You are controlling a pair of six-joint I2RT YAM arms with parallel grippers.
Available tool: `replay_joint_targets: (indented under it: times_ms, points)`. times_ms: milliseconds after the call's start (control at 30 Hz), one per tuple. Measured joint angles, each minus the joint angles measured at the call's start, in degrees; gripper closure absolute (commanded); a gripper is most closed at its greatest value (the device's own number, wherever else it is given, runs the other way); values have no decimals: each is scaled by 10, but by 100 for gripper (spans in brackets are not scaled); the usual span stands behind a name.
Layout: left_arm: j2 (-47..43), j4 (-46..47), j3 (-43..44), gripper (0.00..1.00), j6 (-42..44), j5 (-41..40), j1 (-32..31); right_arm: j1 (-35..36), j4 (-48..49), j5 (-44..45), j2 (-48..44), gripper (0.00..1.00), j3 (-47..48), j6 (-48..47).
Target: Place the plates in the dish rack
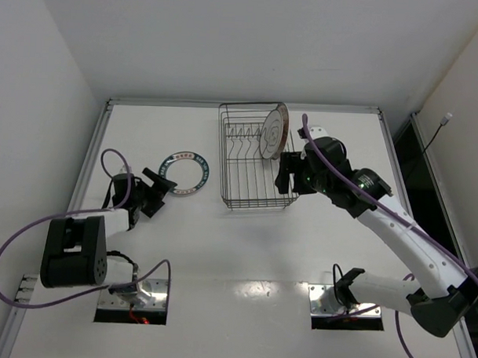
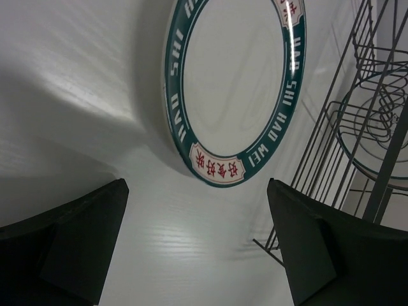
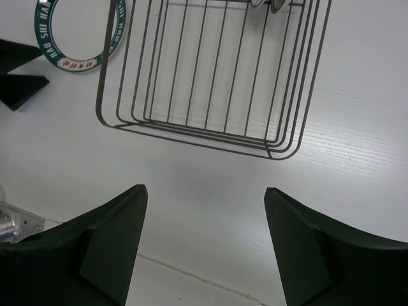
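Note:
The left gripper moves outward next toward the plate with the teal-blue rim, since that rim lies just ahead. It moves until its open fingers straddle the plate's edge away from the rack.
The plate with the dark teal-blue rim point(image 1: 186, 171) lies flat on the table left of the dish rack point(image 1: 258, 205). It also shows in the left wrist view point(image 2: 233, 83) and the right wrist view point(image 3: 80, 29). The pale plate with thin dark rings point(image 1: 272, 133) stands upright among the rack's prongs at its far right. The plate with the orange centre is not in view. My left gripper point(image 1: 162, 184) is open and empty, just short of the rimmed plate's near-left edge. My right gripper point(image 1: 285, 177) is open and empty over the rack's near-right corner.
The rack's wire wall point(image 2: 331, 159) stands close on the right of the rimmed plate. The rack's near end point(image 3: 191, 137) holds no plates. Raised rails point(image 1: 94, 154) edge the table left and right. Two metal base plates point(image 1: 133, 297) sit at the near edge.

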Motion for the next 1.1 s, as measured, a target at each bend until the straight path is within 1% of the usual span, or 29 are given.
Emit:
replay_joint_targets:
  times_ms: [133, 200, 367, 533, 600, 633, 667, 767, 833, 1100]
  points:
    - [54, 62, 11, 10, -16, 36, 5, 0, -2, -14, -3, 29, -7, 0]
    - [63, 74, 12, 10, -23, 40, 6, 0, -2, -17, -6, 29, -7, -1]
    - [63, 73, 12, 10, -32, 30, 6, 0, -7, -19, -21, 29, -7, -7]
    - [52, 53, 15, 10, -33, 5, 6, 0, -18, -18, -25, 29, -7, -16]
    - [47, 43, 15, 11, -33, -4, 6, 0, -19, -15, -29, 29, -9, -18]
    - [46, 39, 16, 20, -33, -8, 6, 0, -19, -13, -31, 29, -10, -18]
    - [44, 30, 19, 1, -33, -12, 6, 0, -19, -12, -34, 29, -12, -19]
    - [43, 22, 28, 0, -20, -8, 8, 0, -22, -11, -40, 29, -15, -22]
    - [54, 24, 33, 0, -16, 9, 15, 0, -23, -9, -41, 29, -15, -24]
    - [113, 99, 40, 0, -18, 66, 21, 0, -29, -7, -41, 29, -15, -35]
